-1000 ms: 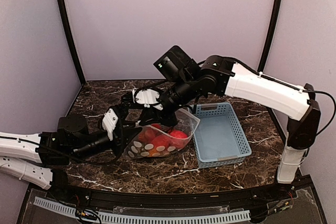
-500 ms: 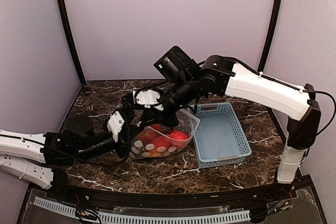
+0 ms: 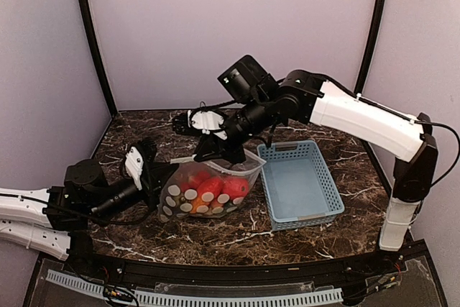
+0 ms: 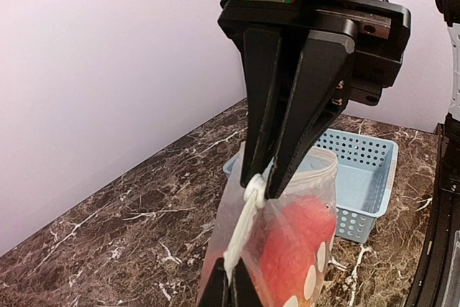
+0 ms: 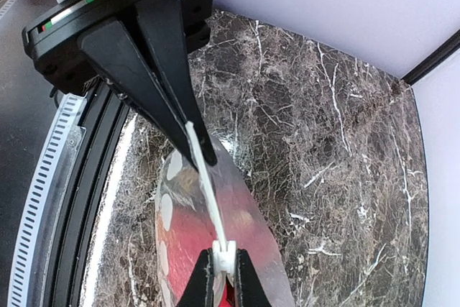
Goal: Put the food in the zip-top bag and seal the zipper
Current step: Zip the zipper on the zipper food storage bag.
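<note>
I will next pull the slider with my right gripper to the right in the top view, to the end of the bag's opening by the basket, and let it go, because that part of the opening is wide open.
The zip-top bag [image 3: 205, 190], clear with white dots, hangs between both grippers with red and orange round food [image 3: 208, 186] inside. My left gripper [image 3: 164, 176] is shut on the left end of the zipper [image 4: 241, 231], its fingertips [image 4: 230, 289] pinching the whitish strip. My right gripper [image 3: 208, 154] is shut on the small white slider [image 5: 223, 255] further along the strip [image 5: 205, 185]. Between the two grippers the zipper is pulled taut. In the left wrist view the slider [image 4: 254, 190] sits between the right gripper's black fingers, and red food [image 4: 298, 242] shows through the plastic. Right of the slider the mouth stands open.
A light-blue slotted basket [image 3: 298, 185] stands right of the bag, close to its open end, and appears behind the bag [image 4: 359, 170] in the left wrist view. The dark marble table [image 3: 144, 134] is walled in by pale panels at the back and sides.
The left gripper has shut on the zipper's end and drawn back to the left. The bag has shifted left with it, and the right gripper has moved slightly right, stretching the strip straight.
</note>
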`<state>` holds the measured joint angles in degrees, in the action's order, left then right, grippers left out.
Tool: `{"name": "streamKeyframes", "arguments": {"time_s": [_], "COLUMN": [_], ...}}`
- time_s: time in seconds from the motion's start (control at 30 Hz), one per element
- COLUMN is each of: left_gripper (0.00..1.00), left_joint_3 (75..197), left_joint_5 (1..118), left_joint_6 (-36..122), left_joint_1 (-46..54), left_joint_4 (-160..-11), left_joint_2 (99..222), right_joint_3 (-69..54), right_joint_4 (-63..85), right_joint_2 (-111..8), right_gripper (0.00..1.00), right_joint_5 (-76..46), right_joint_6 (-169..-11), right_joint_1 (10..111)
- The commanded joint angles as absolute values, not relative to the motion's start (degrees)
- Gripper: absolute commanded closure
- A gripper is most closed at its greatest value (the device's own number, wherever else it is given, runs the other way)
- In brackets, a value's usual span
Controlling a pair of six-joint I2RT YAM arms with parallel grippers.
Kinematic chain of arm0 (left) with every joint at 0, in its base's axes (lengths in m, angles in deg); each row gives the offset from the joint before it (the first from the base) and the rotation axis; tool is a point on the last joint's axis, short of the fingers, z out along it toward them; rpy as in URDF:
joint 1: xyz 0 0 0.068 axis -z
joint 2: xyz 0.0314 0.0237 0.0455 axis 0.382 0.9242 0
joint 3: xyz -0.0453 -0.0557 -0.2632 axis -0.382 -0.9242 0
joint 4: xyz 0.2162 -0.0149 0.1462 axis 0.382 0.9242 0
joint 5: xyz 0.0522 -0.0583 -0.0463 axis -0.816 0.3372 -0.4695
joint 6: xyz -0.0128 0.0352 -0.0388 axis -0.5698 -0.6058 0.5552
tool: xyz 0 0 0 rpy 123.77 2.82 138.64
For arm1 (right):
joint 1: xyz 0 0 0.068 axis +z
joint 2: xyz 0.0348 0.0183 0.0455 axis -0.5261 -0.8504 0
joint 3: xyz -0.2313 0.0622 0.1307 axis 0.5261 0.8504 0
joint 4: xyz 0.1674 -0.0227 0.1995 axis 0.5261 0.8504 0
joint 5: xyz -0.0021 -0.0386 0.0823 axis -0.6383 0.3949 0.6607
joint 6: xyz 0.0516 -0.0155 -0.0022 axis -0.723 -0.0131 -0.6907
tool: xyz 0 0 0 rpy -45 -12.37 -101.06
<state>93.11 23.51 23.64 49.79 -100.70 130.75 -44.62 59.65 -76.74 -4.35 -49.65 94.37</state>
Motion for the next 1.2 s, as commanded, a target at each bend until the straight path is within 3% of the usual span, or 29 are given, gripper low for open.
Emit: {"name": "streamKeyframes", "arguments": {"time_s": [0.0,0.5,1.17], "left_gripper": [0.99,0.99,0.99], "left_joint_3": [92.24,88.30,87.77], "left_joint_5": [19.70,13.89,14.10], "left_joint_6": [23.42,22.36,22.82], "left_joint_1": [49.69,49.70,49.70], "left_joint_4": [-102.60,-101.62,-100.80], "left_joint_2": [127.51,121.25,120.91], "right_joint_3": [-44.13,-30.55,-26.43], "right_joint_4": [64.06,63.07,62.41], "right_joint_2": [-76.59,-69.83,-68.03], "right_gripper": [1.00,1.00,1.00], "right_joint_5": [-9.05,-9.97,-9.23], "right_joint_6": [-50.31,-48.49,-47.49], "right_joint_1": [89.82,79.74,73.45]}}
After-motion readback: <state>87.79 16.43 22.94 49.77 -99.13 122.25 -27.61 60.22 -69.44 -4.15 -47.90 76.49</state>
